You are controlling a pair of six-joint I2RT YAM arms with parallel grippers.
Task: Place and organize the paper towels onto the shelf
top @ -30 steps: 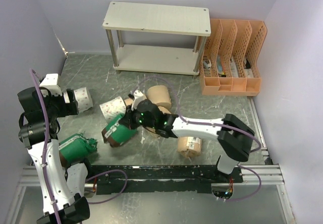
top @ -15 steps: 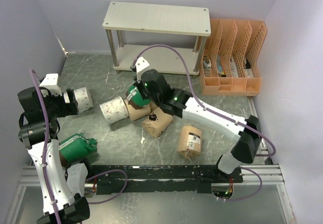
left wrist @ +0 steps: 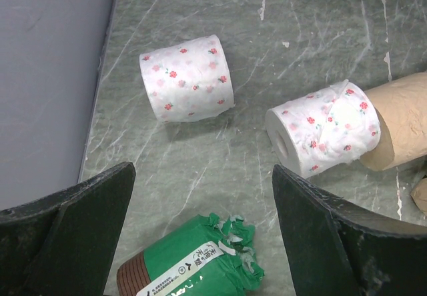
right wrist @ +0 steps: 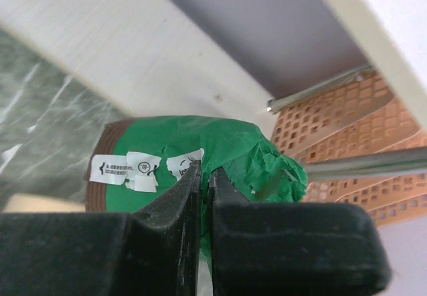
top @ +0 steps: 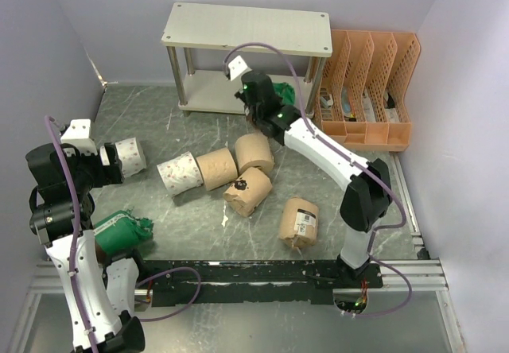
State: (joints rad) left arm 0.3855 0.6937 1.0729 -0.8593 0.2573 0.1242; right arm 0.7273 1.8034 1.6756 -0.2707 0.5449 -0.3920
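Note:
My right gripper should move outward next and lower the roll to release it on the lower board's bare end (top: pixel 301 93) (right wrist: pixel 233 101). The bare end is outward of the gripper, beside the organizer.
My right gripper (top: pixel 269 102) is shut, pinching the wrapper of a green-wrapped paper towel roll (top: pixel 281 95) at the right end of the shelf's lower board (top: pixel 213 91). The right wrist view shows the nearly closed jaws (right wrist: pixel 205 169) on that green roll (right wrist: pixel 193 143) over the cream board (right wrist: pixel 113 49). My left gripper (top: pixel 102 164) is open and empty above the floor; its wrist view (left wrist: pixel 200 173) shows a second green roll (left wrist: pixel 190 263) below and two white patterned rolls (left wrist: pixel 189 78) (left wrist: pixel 325 126). Two bare tan rolls (top: pixel 216 168) (top: pixel 254 152) and two tan wrapped rolls (top: pixel 248 192) (top: pixel 298 220) lie mid-table.
The orange file organizer (top: pixel 366 91) stands right of the shelf, close to the held roll. A silver shelf leg (right wrist: pixel 320 86) is just beyond the roll. The shelf's top board (top: pixel 246 27) is bare. Walls close in left, back and right.
My right gripper carried the green roll from the middle of the table up and back to the shelf's lower tier. The left arm has barely moved.

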